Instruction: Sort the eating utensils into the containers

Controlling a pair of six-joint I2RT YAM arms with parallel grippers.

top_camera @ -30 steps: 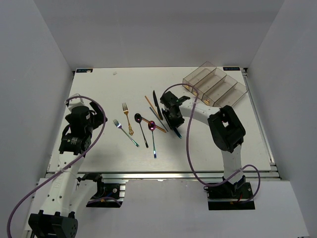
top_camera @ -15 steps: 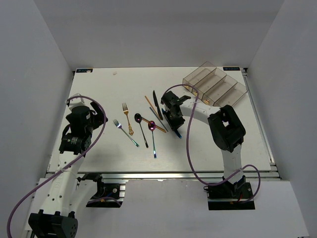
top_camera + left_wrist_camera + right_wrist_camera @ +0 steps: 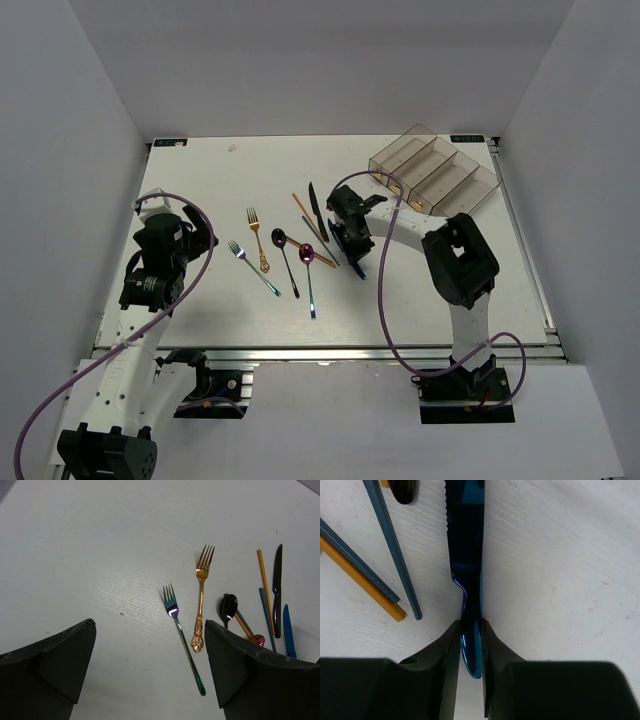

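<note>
My right gripper lifts the blue knife outward over the sides of the container farthest from the forks next and releases. That container stands toward the right in the top view.
My right gripper (image 3: 348, 238) is shut on the handle of the blue knife (image 3: 465, 545), which lies low on the table; its end pokes out below the gripper in the top view (image 3: 357, 268). Left of it lie a black knife (image 3: 316, 210), a gold chopstick (image 3: 303, 212), a dark chopstick (image 3: 392, 555), a black spoon (image 3: 284, 252), a purple spoon (image 3: 309, 272), a gold fork (image 3: 258, 240) and a silver-teal fork (image 3: 252, 267). My left gripper (image 3: 190, 235) is open and empty, left of the forks (image 3: 200, 600). The containers (image 3: 433, 170) stand at the back right.
The table's white top ends at a metal rail along the near edge (image 3: 330, 350). Grey walls close in on the left, back and right. A purple cable (image 3: 385, 300) loops from the right arm over the table.
My right gripper has shifted very slightly toward the near edge with the blue knife in it. The left arm and the other utensils have not moved.
</note>
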